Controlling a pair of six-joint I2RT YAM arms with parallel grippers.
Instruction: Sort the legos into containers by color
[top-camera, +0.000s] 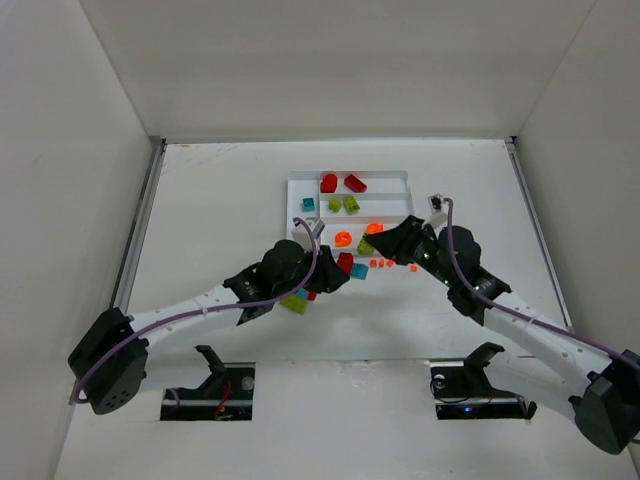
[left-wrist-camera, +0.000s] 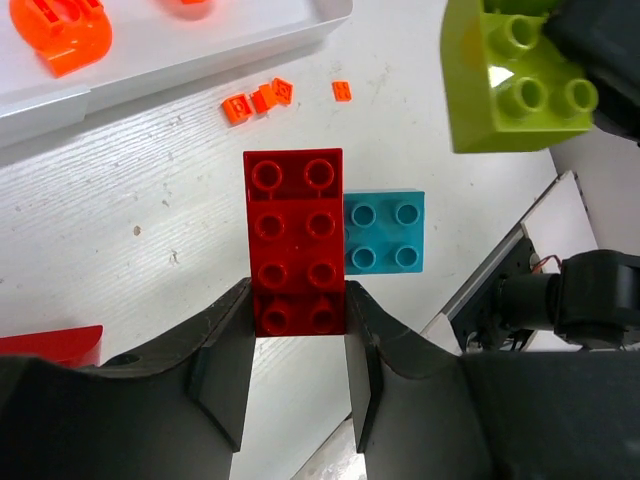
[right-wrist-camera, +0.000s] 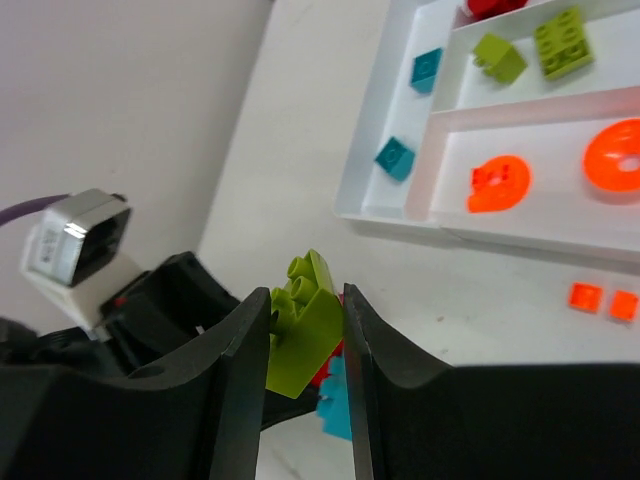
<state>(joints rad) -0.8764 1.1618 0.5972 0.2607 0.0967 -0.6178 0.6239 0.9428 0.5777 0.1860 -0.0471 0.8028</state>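
Observation:
My right gripper needs to go outward past the orange round pieces (top-camera: 343, 240) and down into the middle section of the tray, because the other lime bricks (top-camera: 351, 203) are there.
My left gripper (left-wrist-camera: 297, 310) is shut on the near end of a red two-by-four brick (left-wrist-camera: 295, 240) and holds it above the table, next to a teal brick (left-wrist-camera: 384, 232). My right gripper (right-wrist-camera: 305, 320) is shut on a lime green brick (right-wrist-camera: 305, 325) and holds it above the table, just in front of the white tray (top-camera: 400, 178). That brick also shows in the left wrist view (left-wrist-camera: 515, 75). The tray holds red bricks (top-camera: 329, 183), lime bricks (top-camera: 351, 203), teal bricks (top-camera: 308, 204) and orange round pieces (top-camera: 343, 240) in separate sections.
Tiny orange pieces (top-camera: 380, 264) lie on the table in front of the tray. A lime brick (top-camera: 295, 303) with red and teal bits beside it lies under my left arm. White walls enclose the table on three sides.

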